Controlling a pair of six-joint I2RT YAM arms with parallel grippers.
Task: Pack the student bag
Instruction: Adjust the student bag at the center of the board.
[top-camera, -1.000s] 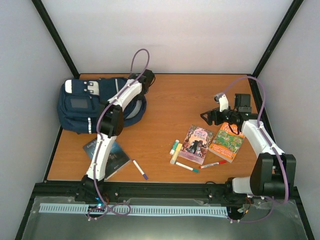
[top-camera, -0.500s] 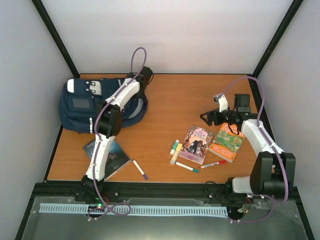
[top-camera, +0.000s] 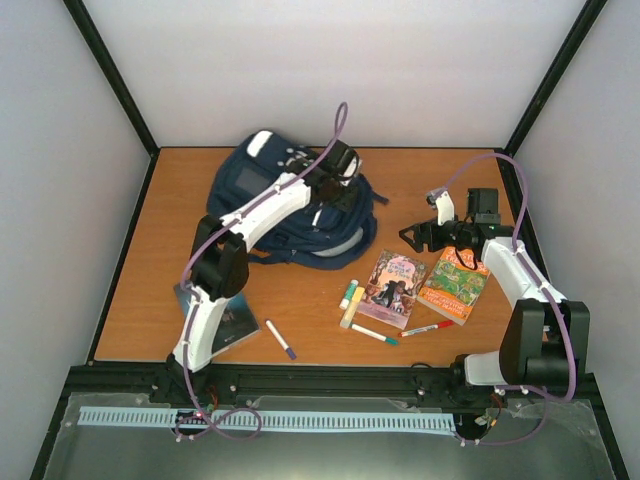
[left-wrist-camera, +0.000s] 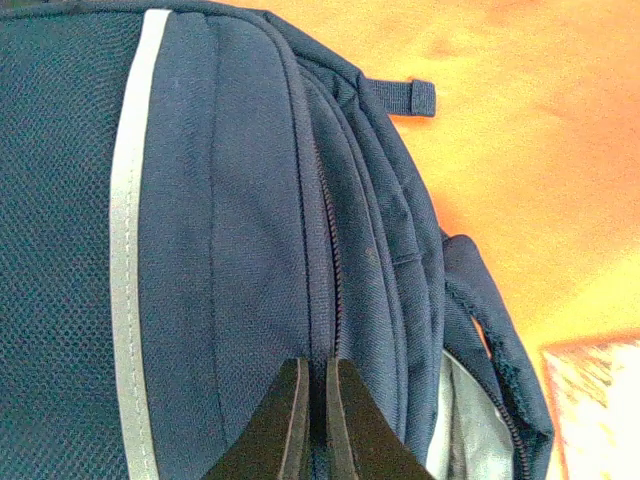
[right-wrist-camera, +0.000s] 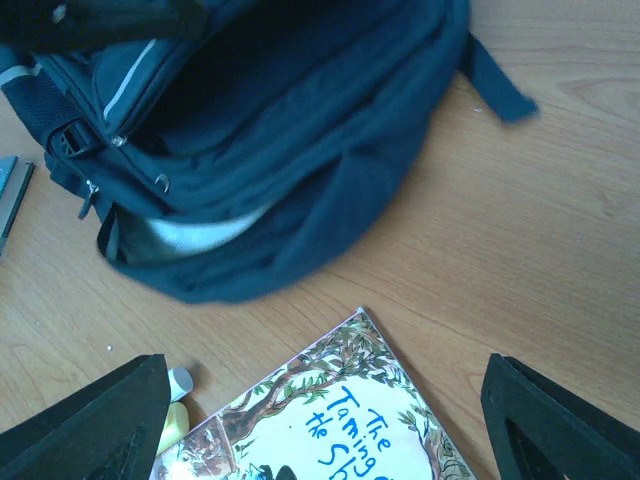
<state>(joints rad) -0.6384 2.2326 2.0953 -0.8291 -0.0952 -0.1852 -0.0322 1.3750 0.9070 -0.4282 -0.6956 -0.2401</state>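
Note:
The bag lies crooked, so my left gripper will pull the fold of bag fabric back and to the left in the top view, toward the bag's middle, and let it go.
The student bag, navy blue with thin pale stripes, lies at the back middle of the table. My left gripper is over its right part, shut on a fold of bag fabric beside a zipper seam. The student bag fills the left wrist view, its main opening showing pale lining at the lower right. My right gripper hangs open to the right of the student bag, its wide-apart fingers framing a corner of a picture book. The student bag lies just beyond that.
In front of the bag lie a purple book, an orange-green book, a green marker, a yellow highlighter and two pens. A dark book and a purple-tipped pen lie near the left arm.
My left gripper has shut on the bag and dragged it from the back left corner to the back middle, close to the books. The right arm has stayed put.

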